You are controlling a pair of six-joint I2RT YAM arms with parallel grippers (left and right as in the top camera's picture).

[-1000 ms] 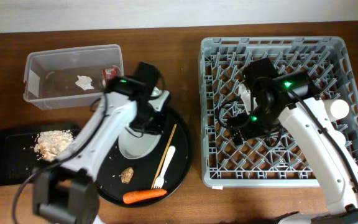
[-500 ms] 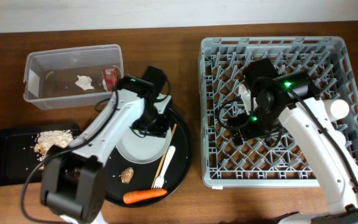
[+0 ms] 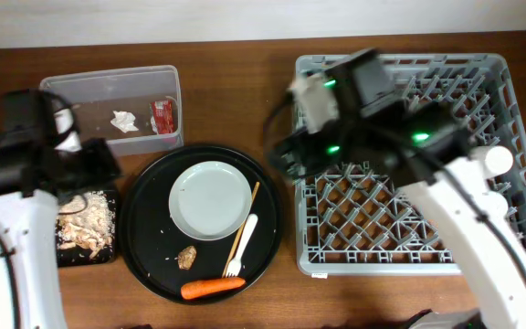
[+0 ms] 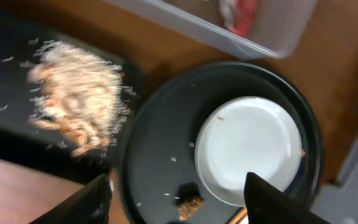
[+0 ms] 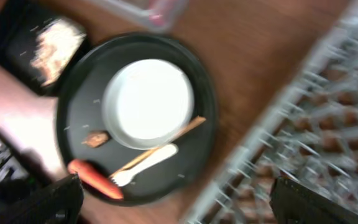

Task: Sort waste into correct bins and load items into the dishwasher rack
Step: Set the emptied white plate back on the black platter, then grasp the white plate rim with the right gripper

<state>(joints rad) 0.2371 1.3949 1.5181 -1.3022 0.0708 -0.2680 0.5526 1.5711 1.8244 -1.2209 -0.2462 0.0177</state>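
Observation:
Next I will lower my right gripper from the rack [image 3: 418,228] onto the plate's rim by the chopstick [image 3: 246,222], since that lies below it and to its left in the overhead view.
The white plate [image 3: 210,199] lies flat on the round black tray [image 3: 153,265], with a chopstick [image 3: 246,222], a white fork [image 3: 242,244], a brown lump [image 3: 186,257] and a carrot [image 3: 212,288] beside it. Beige food scraps [image 3: 85,219] lie on the shallow black tray [image 3: 71,256]. A tissue [image 3: 123,121] and a red wrapper [image 3: 162,114] sit in the clear tub [image 3: 71,87]. My left gripper [image 3: 94,164] [image 4: 178,180] hangs open and empty above the tray's edge. At the rack's [image 3: 418,228] left edge my right gripper [image 3: 286,155] [image 5: 176,182] is open and empty.
A small white cup [image 3: 498,160] sits at the rack's right side. The round tray fills the space between the shallow black tray and the rack. Bare wooden table [image 3: 236,100] shows between the tub and the rack.
My left gripper let go of the plate, opened and swung left over the shallow black tray. The right arm moved from the rack's middle to its left edge.

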